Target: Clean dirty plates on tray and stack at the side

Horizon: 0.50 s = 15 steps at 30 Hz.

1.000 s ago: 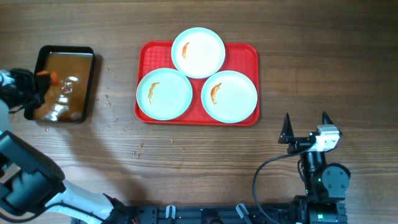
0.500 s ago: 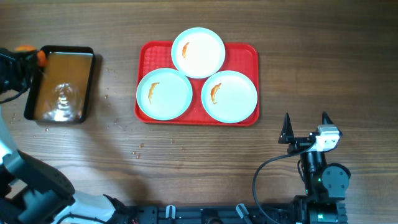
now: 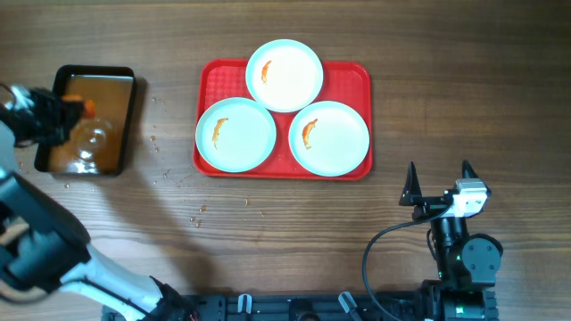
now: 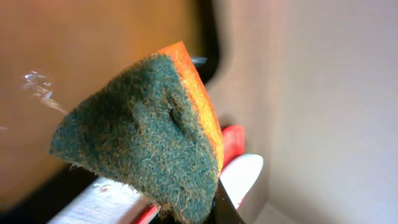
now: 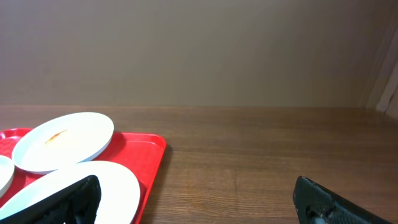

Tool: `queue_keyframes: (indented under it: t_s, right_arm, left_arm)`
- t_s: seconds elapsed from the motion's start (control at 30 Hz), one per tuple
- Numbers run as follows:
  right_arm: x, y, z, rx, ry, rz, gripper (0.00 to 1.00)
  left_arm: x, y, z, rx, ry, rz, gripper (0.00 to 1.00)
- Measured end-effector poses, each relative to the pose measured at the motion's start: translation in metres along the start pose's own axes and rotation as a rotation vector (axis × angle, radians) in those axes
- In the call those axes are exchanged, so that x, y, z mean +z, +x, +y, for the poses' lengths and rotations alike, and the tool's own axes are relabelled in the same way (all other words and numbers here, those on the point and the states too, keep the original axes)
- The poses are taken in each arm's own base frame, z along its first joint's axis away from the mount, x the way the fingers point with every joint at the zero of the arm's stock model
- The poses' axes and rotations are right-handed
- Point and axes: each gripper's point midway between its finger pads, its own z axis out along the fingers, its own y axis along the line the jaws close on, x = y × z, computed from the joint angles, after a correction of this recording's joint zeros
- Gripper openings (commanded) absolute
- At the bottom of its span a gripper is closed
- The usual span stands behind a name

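Note:
My left gripper should next move from the pan to the tray (image 3: 355,77), because the plate nearest the pan is smeared orange. It will lower the sponge onto that plate and then release it.
Three pale plates lie on the red tray (image 3: 355,77): one at the back (image 3: 284,75), one front left (image 3: 235,135), one front right (image 3: 329,137). Each has a small orange smear in its middle. My left gripper (image 3: 64,116) is far left of the tray, over the left side of the black pan, shut on an orange and green sponge (image 3: 80,110). In the left wrist view the sponge (image 4: 143,143) is in the middle and lower part of the frame, green side facing, and hides most of the jaws (image 4: 205,213). My right gripper (image 3: 438,180) is open and empty, right of and nearer than the tray. The right wrist view shows three plates (image 5: 62,140) on the tray (image 5: 146,149).
A black pan (image 3: 94,70) of brownish rippling water stands at the far left. Small crumbs or drops (image 3: 198,214) dot the wooden table between pan and tray. The right arm's base and cable (image 3: 459,259) sit at the front right.
My left gripper with the sponge rose out of the pan to its upper left corner, then came back over the pan's left side. The water is rippling. The right arm has not moved.

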Motion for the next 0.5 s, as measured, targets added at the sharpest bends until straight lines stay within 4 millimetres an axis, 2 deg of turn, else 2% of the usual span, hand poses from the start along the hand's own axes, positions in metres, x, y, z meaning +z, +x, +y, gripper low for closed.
queue_keyframes:
  t_s: [0.07,0.13,0.17,0.2,0.27,0.33,0.37,0.4,0.43,0.5]
  right_arm:
    - [0.0,0.0,0.0,0.0,0.0,0.0,1.0]
    - [0.0,0.0,0.0,0.0,0.0,0.0,1.0]
    - [0.0,0.0,0.0,0.0,0.0,0.0,1.0]
    - [0.0,0.0,0.0,0.0,0.0,0.0,1.0]
    - [0.0,0.0,0.0,0.0,0.0,0.0,1.0]
    - [0.0,0.0,0.0,0.0,0.0,0.0,1.0]
    - [0.0,0.0,0.0,0.0,0.0,0.0,1.0]
    - [0.0,0.0,0.0,0.0,0.0,0.0,1.0]
    - [0.0,0.0,0.0,0.0,0.0,0.0,1.0]
    - [0.0,0.0,0.0,0.0,0.0,0.0,1.0]
  left_arm:
    - [-0.03,0.008,-0.045,0.118,0.061,-0.071,0.04]
    - [-0.044,0.013,-0.067,0.183,0.072,-0.114,0.04]
    - [-0.042,0.013,-0.065,0.191,0.044,-0.128,0.04]
    - [-0.032,0.009,-0.056,0.174,0.016,-0.118,0.04]
    - [-0.003,-0.001,-0.023,0.127,-0.055,-0.073,0.04]
    - [0.028,-0.002,0.021,0.046,-0.137,0.002,0.04]
    - [0.035,0.0,0.035,0.02,-0.158,0.025,0.04]
    - [0.036,0.002,0.041,0.001,-0.167,0.041,0.04]
    - [0.033,0.002,0.04,-0.004,-0.157,0.045,0.04]
    - [0.012,-0.002,0.015,0.027,-0.097,0.017,0.04]
